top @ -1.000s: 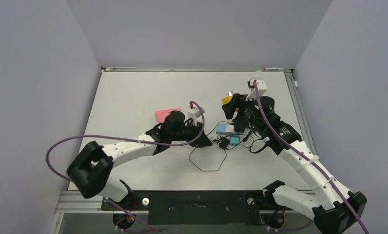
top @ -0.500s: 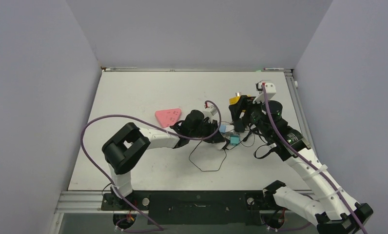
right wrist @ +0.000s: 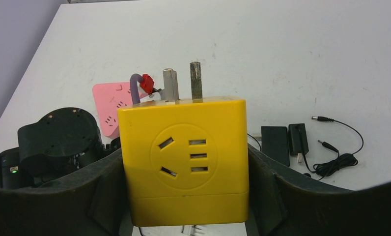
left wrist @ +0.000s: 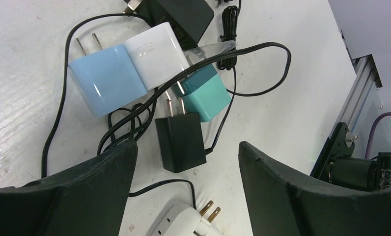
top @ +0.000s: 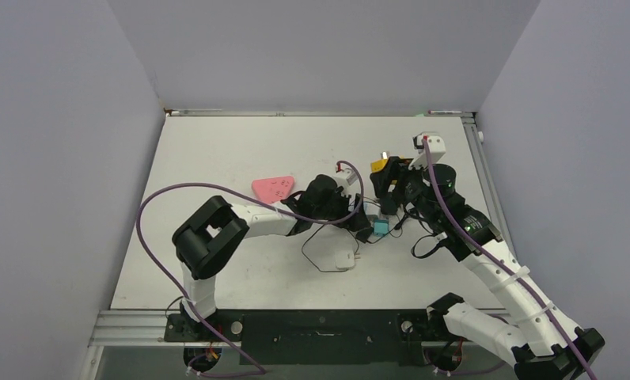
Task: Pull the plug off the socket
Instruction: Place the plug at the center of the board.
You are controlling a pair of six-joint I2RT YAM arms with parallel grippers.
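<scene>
Next, my right gripper goes to the left in the top view and down to the tabletop (top: 298, 238) beside the pink socket, since the yellow socket's slots are empty.
My right gripper (right wrist: 183, 152) is shut on the yellow cube socket (right wrist: 183, 157), holding it above the table with its slotted face toward the camera and nothing plugged into that face. From above, the socket (top: 385, 166) hangs at the right gripper (top: 391, 184). The white plug (left wrist: 183, 221), with two brass prongs, lies on a black cable on the table between the open fingers of my left gripper (left wrist: 188, 196), touching neither. In the top view the plug (top: 344, 260) lies in front of the left gripper (top: 358, 220).
A pile of adapters sits ahead of the left gripper: light blue (left wrist: 107, 78), white (left wrist: 156, 54), teal (left wrist: 203, 96) and black (left wrist: 180, 142), tangled in black cable. A pink triangular socket (top: 273, 188) lies to the left. More black adapters (right wrist: 274, 144) lie to the right.
The left arm swung right to the adapter pile, then its gripper opened. The white plug now lies on the table nearer the front. The right gripper kept hold of the yellow socket.
</scene>
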